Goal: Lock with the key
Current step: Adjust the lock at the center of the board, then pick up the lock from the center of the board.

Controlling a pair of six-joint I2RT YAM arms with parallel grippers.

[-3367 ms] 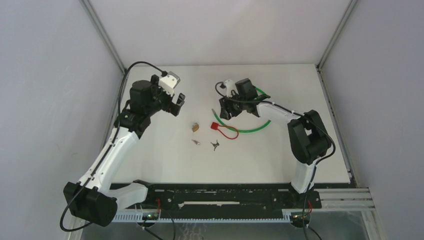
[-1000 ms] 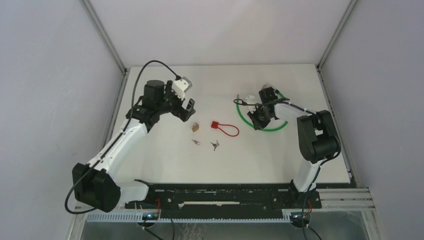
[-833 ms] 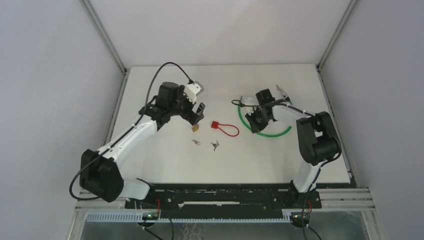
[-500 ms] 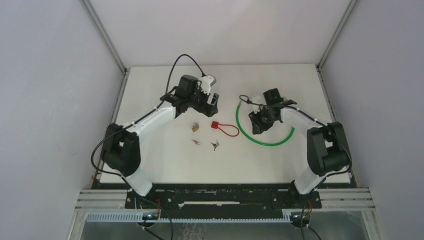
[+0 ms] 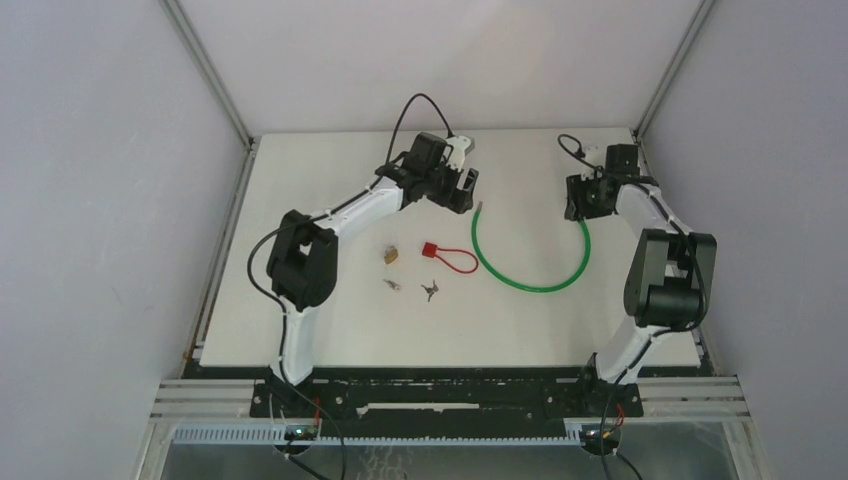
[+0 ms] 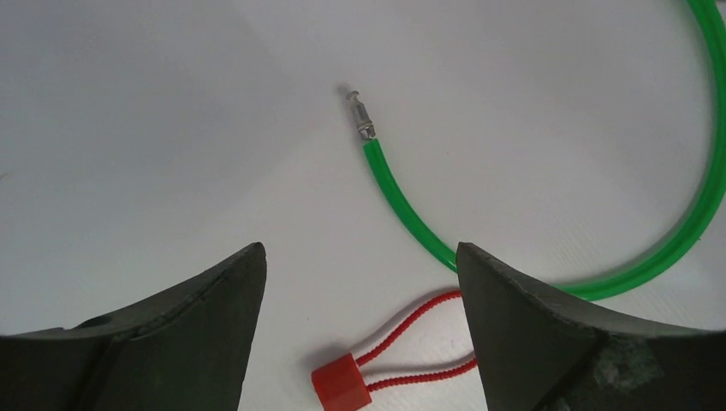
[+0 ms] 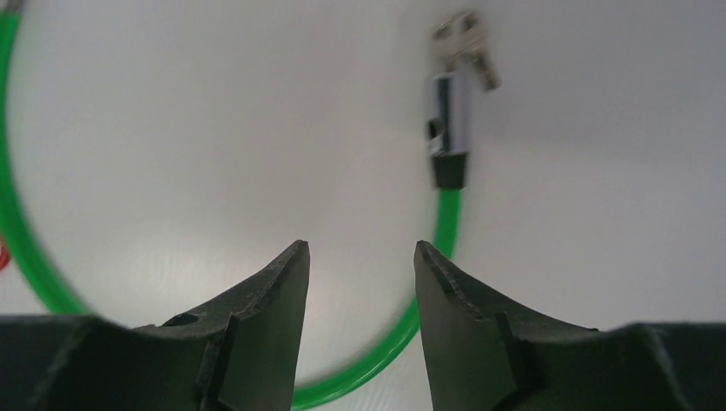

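The cylinder's black collar [image 7: 449,171] is below the right gripper, toward the right in its wrist view, so the gripper will next go down that way and close on the collar, clear of the keys.
A green cable lock [image 5: 528,286] lies in a U on the white table. Its metal pin end [image 6: 360,110] points up the left wrist view, ahead of my open left gripper [image 6: 360,250], which hovers at the back centre [image 5: 462,190]. Its silver lock cylinder [image 7: 449,118], with a bunch of keys [image 7: 467,41] in the far end, lies ahead and slightly right of my open right gripper [image 7: 360,246], which is at the back right [image 5: 582,200]. Neither gripper has anything between its fingers.
A small red cable lock [image 5: 431,250] with its red loop [image 6: 419,342] lies left of the green cable. A little brass padlock [image 5: 390,256] lies left of the red lock, and two loose small keys [image 5: 430,291] lie nearer the front. Grey walls enclose the table.
The left arm swung right and back to the cable's pin end. The right arm moved to the back right, pulling the green cable out into a U, and its jaws opened.
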